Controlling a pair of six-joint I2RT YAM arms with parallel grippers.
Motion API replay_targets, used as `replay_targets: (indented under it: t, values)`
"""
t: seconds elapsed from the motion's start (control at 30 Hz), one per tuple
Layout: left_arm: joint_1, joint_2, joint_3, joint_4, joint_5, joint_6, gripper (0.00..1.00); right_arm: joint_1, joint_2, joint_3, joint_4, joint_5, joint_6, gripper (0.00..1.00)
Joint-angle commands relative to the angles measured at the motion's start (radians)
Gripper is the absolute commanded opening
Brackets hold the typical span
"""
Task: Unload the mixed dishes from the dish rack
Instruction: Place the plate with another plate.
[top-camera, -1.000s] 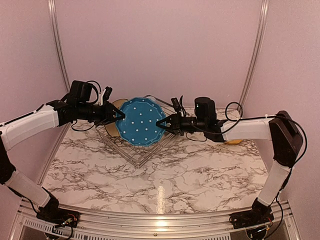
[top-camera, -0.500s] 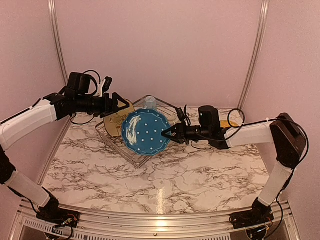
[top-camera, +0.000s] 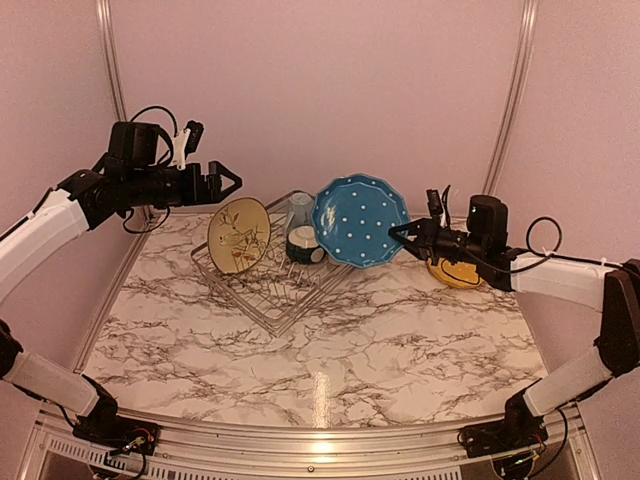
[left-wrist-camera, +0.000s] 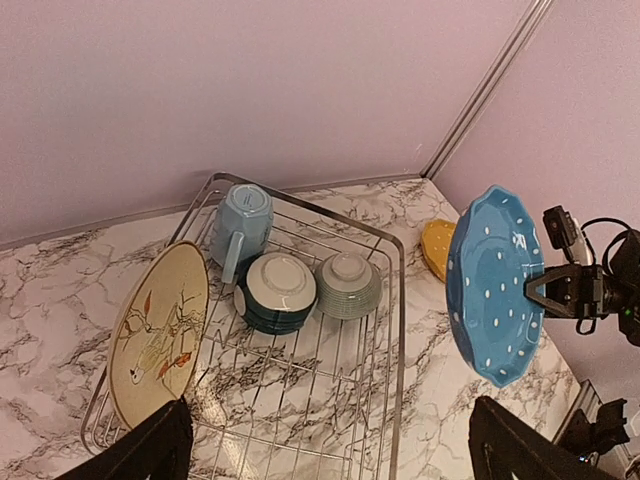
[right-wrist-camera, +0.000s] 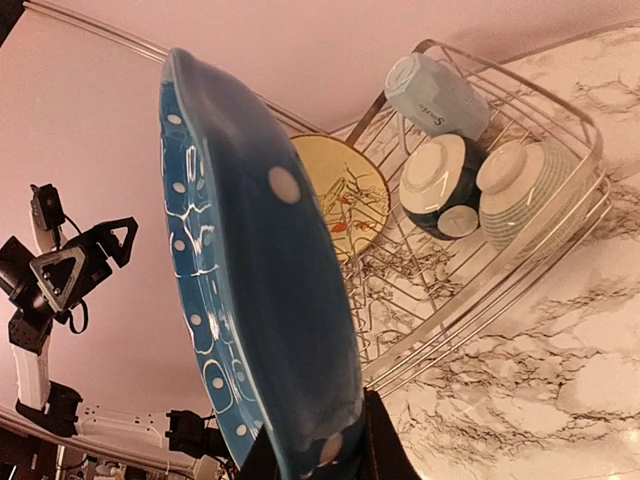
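My right gripper moves down and tilts toward the mustard yellow plate (top-camera: 452, 274) next, lays the blue plate on top and lets go, since the yellow one lies flat outside the rack.
My right gripper (top-camera: 396, 233) is shut on the rim of the blue plate with white dots (top-camera: 360, 220), holding it upright in the air just right of the dish rack (top-camera: 262, 302). In the right wrist view the plate (right-wrist-camera: 260, 300) fills the foreground between the fingers (right-wrist-camera: 385, 455). My left gripper (top-camera: 228, 183) hangs open and empty above the rack's left side. In the rack (left-wrist-camera: 398, 300) stand a cream leaf plate (left-wrist-camera: 155, 335), a pale blue mug (left-wrist-camera: 240, 222), a teal bowl (left-wrist-camera: 277, 290) and a grey-green bowl (left-wrist-camera: 348, 285).
A mustard yellow plate (top-camera: 455, 272) lies on the marble table at the back right, below my right forearm. A flat pink wall stands close behind the rack. Marble surface stretches in front of the rack toward the arm bases.
My left gripper let go of the blue plate, opened wide and pulled back up and to the left. My right gripper carried the plate rightward, off the rack.
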Motion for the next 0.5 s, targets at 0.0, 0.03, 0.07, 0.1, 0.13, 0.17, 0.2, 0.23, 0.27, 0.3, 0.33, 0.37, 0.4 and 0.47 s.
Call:
replay_targets:
  t: [0.0, 0.03, 0.07, 0.1, 0.13, 0.17, 0.2, 0.23, 0.27, 0.3, 0.33, 0.37, 0.4, 0.47]
  values:
    - [0.001, -0.043, -0.038, 0.0, -0.059, 0.077, 0.99, -0.123, -0.095, -0.011, -0.03, 0.027, -0.021, 0.0]
    - [0.0, -0.049, -0.048, 0.003, -0.07, 0.086, 0.99, -0.157, -0.11, -0.016, -0.064, 0.044, -0.023, 0.0]
    - [0.0, -0.054, -0.058, 0.006, -0.082, 0.093, 0.99, -0.184, -0.124, -0.02, -0.099, 0.059, -0.028, 0.0]
    - [0.0, -0.059, -0.072, 0.012, -0.093, 0.098, 0.99, -0.218, -0.135, -0.022, -0.128, 0.068, -0.036, 0.0]
    - [0.0, -0.067, -0.088, 0.023, -0.099, 0.101, 0.99, -0.251, -0.144, -0.023, -0.157, 0.079, -0.045, 0.0]
    - [0.0, -0.074, -0.107, 0.038, -0.102, 0.102, 0.99, -0.282, -0.152, -0.023, -0.19, 0.093, -0.056, 0.0]
    - [0.0, -0.083, -0.127, 0.053, -0.098, 0.102, 0.99, -0.313, -0.158, -0.025, -0.211, 0.106, -0.066, 0.0]
    - [0.0, -0.089, -0.144, 0.065, -0.094, 0.103, 0.99, -0.339, -0.163, -0.027, -0.225, 0.117, -0.08, 0.0]
    - [0.0, -0.093, -0.158, 0.072, -0.092, 0.104, 0.99, -0.375, -0.162, -0.026, -0.244, 0.127, -0.097, 0.0]
    - [0.0, -0.094, -0.167, 0.073, -0.091, 0.106, 0.99, -0.416, -0.156, -0.021, -0.258, 0.127, -0.116, 0.0]
    - [0.0, -0.095, -0.17, 0.069, -0.093, 0.11, 0.99, -0.442, -0.144, -0.009, -0.281, 0.127, -0.153, 0.0]
    - [0.0, -0.099, -0.173, 0.063, -0.096, 0.114, 0.99, -0.471, -0.121, 0.007, -0.314, 0.13, -0.181, 0.0]
    - [0.0, -0.106, -0.18, 0.062, -0.1, 0.119, 0.99, -0.496, -0.103, 0.024, -0.339, 0.133, -0.205, 0.0]
    - [0.001, -0.121, -0.195, 0.07, -0.108, 0.124, 0.99, -0.538, -0.067, 0.046, -0.368, 0.124, -0.241, 0.0]
